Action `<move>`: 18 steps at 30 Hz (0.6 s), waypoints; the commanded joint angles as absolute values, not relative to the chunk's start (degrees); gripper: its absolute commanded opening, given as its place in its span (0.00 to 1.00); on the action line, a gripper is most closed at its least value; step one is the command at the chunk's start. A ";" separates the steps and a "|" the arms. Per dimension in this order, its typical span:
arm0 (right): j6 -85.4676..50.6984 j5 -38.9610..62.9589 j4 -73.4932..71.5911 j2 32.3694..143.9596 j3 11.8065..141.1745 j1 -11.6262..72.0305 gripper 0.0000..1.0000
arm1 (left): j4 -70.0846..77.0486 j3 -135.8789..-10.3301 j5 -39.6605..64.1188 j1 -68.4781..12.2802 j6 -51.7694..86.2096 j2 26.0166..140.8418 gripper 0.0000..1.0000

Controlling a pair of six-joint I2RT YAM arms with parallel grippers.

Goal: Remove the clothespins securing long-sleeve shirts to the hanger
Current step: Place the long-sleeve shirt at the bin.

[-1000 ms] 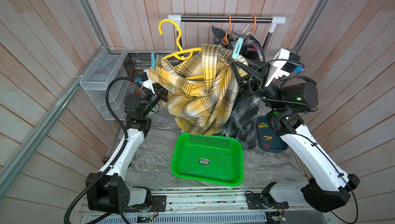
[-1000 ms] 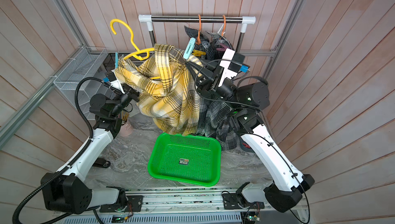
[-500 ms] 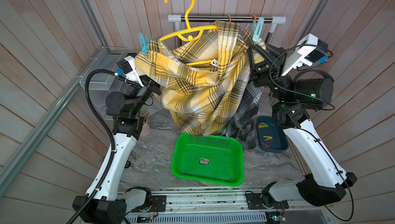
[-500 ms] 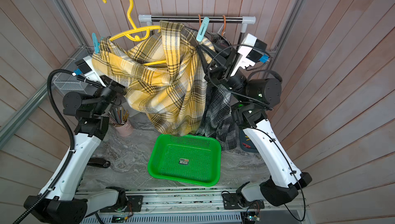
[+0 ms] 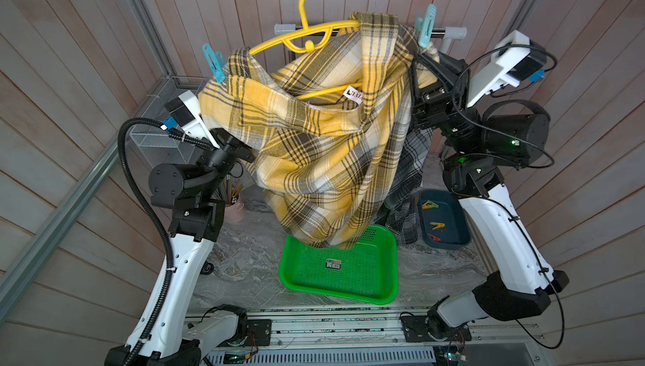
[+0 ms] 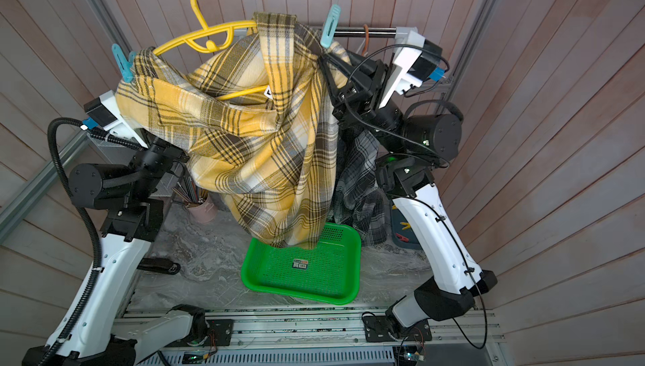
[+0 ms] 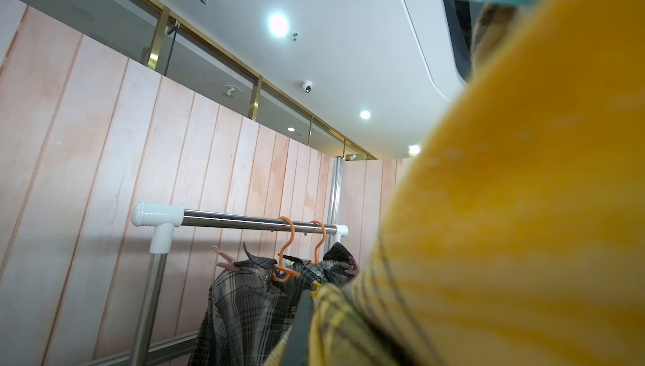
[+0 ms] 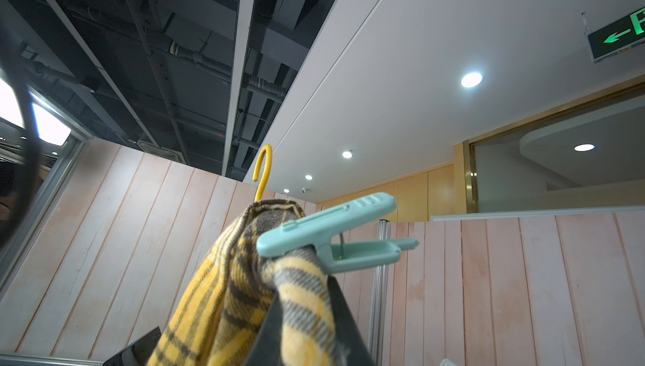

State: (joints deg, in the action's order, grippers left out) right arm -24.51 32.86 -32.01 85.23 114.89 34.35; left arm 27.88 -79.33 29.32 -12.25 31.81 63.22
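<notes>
The plaid shirt still hangs high above the green basket (image 5: 338, 270), so my left gripper next needs to lower it toward the basket and let go of the shirt's shoulder cloth.
A yellow-and-white plaid long-sleeve shirt (image 5: 321, 144) (image 6: 258, 137) hangs on a yellow hanger (image 5: 303, 33), held high between both arms. A teal clothespin (image 5: 214, 62) clips its left shoulder and another teal clothespin (image 5: 425, 26) (image 8: 335, 238) clips the right. My right gripper (image 8: 305, 298) is shut on the shirt's shoulder just below that pin. My left gripper (image 7: 324, 315) is buried under the left shoulder cloth, shut on it; only one finger (image 7: 300, 326) shows. Two grey checked shirts (image 7: 244, 312) (image 5: 408, 172) hang on orange hangers (image 7: 286, 249) behind, one with a pink clothespin (image 7: 225, 261).
The steel rail (image 7: 244, 221) crosses the back wall. Below the shirt lies a green basket (image 5: 342, 270). A dark blue tray (image 5: 457, 228) with loose pins sits at the right, a pink pencil cup (image 5: 234, 207) and wire basket (image 5: 153, 137) at the left.
Both arms have risen steadily, carrying the yellow shirt and its hanger up above the rail. The hanger's hook now reaches the top edge of the top views.
</notes>
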 commanded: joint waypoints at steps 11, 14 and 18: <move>-28.18 29.33 -39.79 71.66 78.52 28.11 0.00 | 35.13 -54.11 30.60 -24.01 33.90 55.54 0.02; -28.82 30.66 -42.09 68.54 71.25 27.08 0.00 | 34.67 -47.63 28.85 -24.51 35.19 53.66 0.03; -29.53 31.15 -44.13 64.05 61.03 26.30 0.00 | 33.02 -38.98 23.90 -24.48 34.59 49.26 0.06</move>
